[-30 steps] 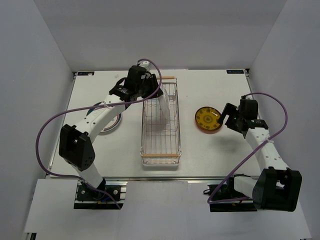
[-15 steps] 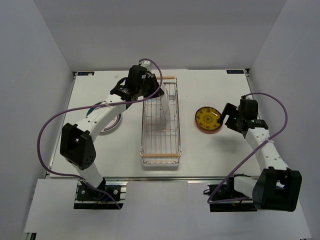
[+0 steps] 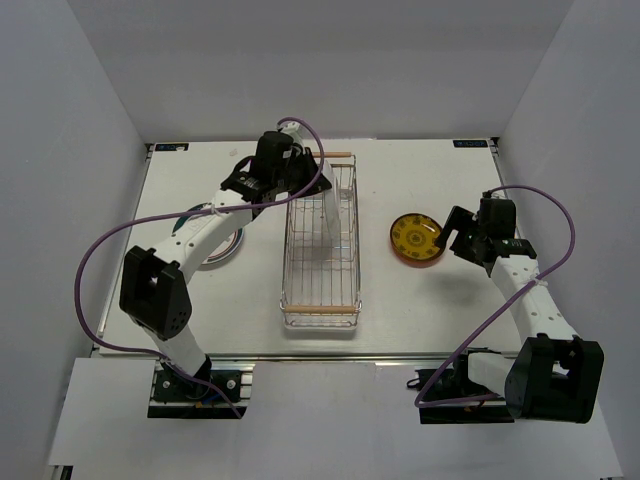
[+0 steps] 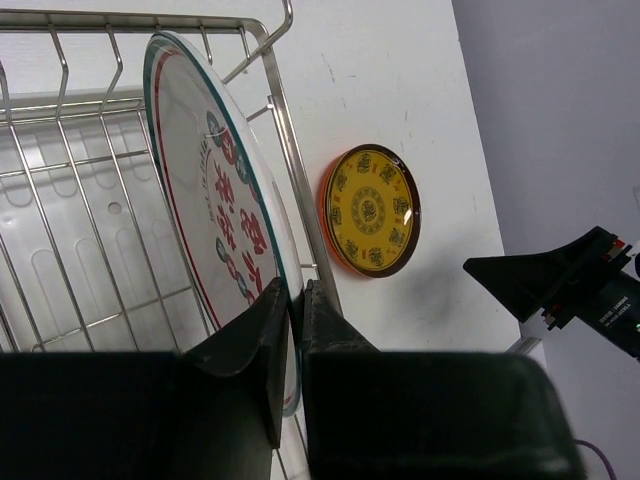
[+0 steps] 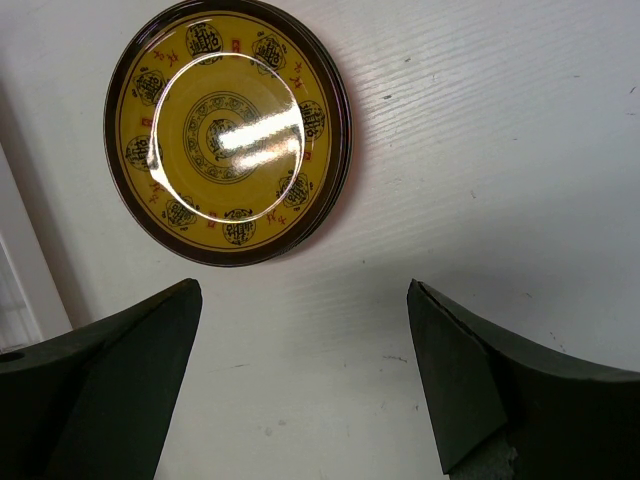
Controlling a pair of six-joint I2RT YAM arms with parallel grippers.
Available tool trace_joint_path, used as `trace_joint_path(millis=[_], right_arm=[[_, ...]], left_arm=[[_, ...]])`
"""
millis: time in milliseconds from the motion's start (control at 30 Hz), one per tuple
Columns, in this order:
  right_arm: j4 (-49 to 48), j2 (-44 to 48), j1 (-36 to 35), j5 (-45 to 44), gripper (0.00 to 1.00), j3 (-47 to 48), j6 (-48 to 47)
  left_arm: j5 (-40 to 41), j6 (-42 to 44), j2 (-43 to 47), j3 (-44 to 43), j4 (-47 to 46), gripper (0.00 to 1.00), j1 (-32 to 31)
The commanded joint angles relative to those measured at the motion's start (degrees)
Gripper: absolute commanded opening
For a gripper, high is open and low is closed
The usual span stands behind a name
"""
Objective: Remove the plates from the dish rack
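Note:
My left gripper rises next, moves over the flat plates and lowers to release, as they lie below, to the left in the top view.
The dish rack (image 3: 320, 300) lies lengthwise in the middle of the table, its wire wall (image 4: 292, 160) close to the left wrist camera. One white plate (image 3: 336, 218) with a green rim and red markings (image 4: 215, 190) stands on edge at the rack's far end. My left gripper (image 3: 316, 192) is shut on the rim of that plate (image 4: 295, 300). To the right of the rack a yellow plate with a dark rim (image 3: 415, 240) (image 5: 230, 130) (image 4: 370, 210) lies flat on the table. My right gripper (image 3: 456, 240) (image 5: 302, 290) stands open just beside it, holding nothing.
More plates (image 3: 222, 248) lie flat on the table left of the rack, partly hidden under the left arm. Purple cables loop beside both arms. Grey walls close in the table on three sides.
The left jaws have closed onto the rim of the white plate. The right arm and the yellow plate have not moved.

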State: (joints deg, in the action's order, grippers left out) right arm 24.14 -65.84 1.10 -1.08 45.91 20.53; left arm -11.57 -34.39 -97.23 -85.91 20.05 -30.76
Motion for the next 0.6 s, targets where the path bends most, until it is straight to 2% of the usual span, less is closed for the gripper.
trace_joint_path(millis=[0,367,567], right_arm=[[0.4,0.5,0.2,0.5,0.89,0.5,-0.7],[0.2,0.3,0.1,0.5,0.89,0.3,-0.7],[0.2,0.5,0.2,0.5,0.89,0.3,-0.7]], left_arm=[[-0.4,0.1,2.7,1.3,-4.2,0.00,0.1],[-1.2,-6.5,7.7,5.6,-9.8,0.00,0.1],[6.4,-8.1,13.2,6.9,-9.1,0.00,0.1]])
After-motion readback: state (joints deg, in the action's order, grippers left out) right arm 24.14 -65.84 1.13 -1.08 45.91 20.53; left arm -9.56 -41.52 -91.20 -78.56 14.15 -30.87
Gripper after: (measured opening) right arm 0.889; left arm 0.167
